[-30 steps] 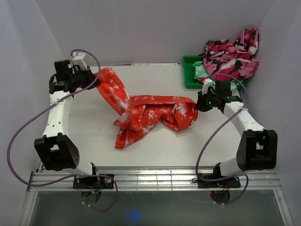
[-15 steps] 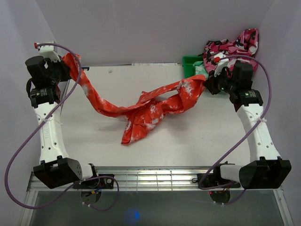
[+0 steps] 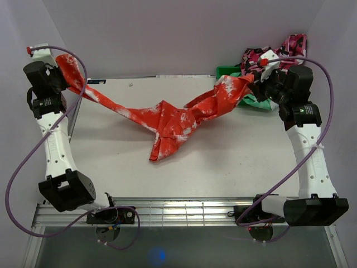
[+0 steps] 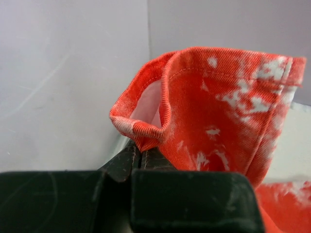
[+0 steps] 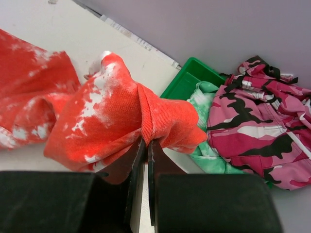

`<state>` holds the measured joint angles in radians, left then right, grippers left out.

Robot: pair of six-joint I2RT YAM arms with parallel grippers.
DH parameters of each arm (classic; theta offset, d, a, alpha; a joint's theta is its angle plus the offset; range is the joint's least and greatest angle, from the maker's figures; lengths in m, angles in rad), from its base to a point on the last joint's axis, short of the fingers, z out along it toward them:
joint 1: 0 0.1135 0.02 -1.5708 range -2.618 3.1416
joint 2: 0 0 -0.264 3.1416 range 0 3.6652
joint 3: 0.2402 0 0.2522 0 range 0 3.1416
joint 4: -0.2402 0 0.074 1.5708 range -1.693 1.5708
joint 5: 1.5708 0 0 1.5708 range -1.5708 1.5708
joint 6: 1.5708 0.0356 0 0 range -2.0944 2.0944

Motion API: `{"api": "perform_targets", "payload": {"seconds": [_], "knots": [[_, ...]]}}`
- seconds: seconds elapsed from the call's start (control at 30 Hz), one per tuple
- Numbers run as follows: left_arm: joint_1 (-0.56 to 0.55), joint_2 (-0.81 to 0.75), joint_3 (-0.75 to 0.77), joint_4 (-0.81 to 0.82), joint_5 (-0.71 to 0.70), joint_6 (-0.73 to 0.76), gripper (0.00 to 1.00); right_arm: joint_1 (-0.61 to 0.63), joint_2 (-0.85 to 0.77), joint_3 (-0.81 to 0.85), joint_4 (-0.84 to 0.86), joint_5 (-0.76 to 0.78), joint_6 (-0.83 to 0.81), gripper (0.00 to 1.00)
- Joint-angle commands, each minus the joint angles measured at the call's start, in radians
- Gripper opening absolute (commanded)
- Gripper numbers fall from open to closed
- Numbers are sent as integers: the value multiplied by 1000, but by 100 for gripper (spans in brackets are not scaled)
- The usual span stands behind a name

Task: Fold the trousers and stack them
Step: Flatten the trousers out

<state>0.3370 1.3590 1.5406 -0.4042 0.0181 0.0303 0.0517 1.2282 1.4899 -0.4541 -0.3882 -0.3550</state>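
Note:
The leg hangs narrow and twisted. The hem goes outward with my left gripper next, then lowers for release at the table's far corner, below the gripper.
The red-orange, white-speckled trousers hang stretched between both arms, sagging in a twisted bunch onto the middle of the table. My left gripper is raised at the far left corner, shut on a hemmed edge of the trousers. My right gripper is raised at the far right, shut on the other end of the trousers. In the left wrist view my gripper pinches a fold of cloth; in the right wrist view my gripper does the same.
A green bin stands at the back right with a mint-green and white garment and a pink, black and white camouflage garment in it. Grey walls close in the left, back and right sides.
Both arms have lifted and swung outward, pulling the trousers from a heap on the table into a span between the two far corners. Both grippers stayed shut.

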Motion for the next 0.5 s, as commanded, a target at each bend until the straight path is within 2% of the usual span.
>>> {"api": "perform_targets", "payload": {"seconds": [0.0, 0.07, 0.17, 0.2, 0.27, 0.3, 0.4, 0.47], "knots": [[54, 73, 91, 102, -64, 42, 0, -9, -39, -83, 8, -4, -73, 8], [57, 158, 139, 91, -28, 45, 0, -9, -74, -137, -50, -60, -102, 8], [57, 261, 272, 56, 52, 7, 0, -9, -136, -278, -109, -118, -151, 8], [56, 340, 355, 48, 98, -4, 0, -9, -151, -319, -110, -117, -159, 8], [51, 431, 456, 18, 117, -50, 0, -7, -182, -430, -113, -72, -192, 8], [50, 534, 580, -25, 140, -56, 0, -7, -187, -460, -115, -57, -208, 8], [43, 735, 807, -125, 218, -81, 0, -10, -188, -572, -97, 50, -254, 8], [36, 799, 855, -162, 290, -70, 0, -7, -161, -582, -106, 80, -277, 8]]}}
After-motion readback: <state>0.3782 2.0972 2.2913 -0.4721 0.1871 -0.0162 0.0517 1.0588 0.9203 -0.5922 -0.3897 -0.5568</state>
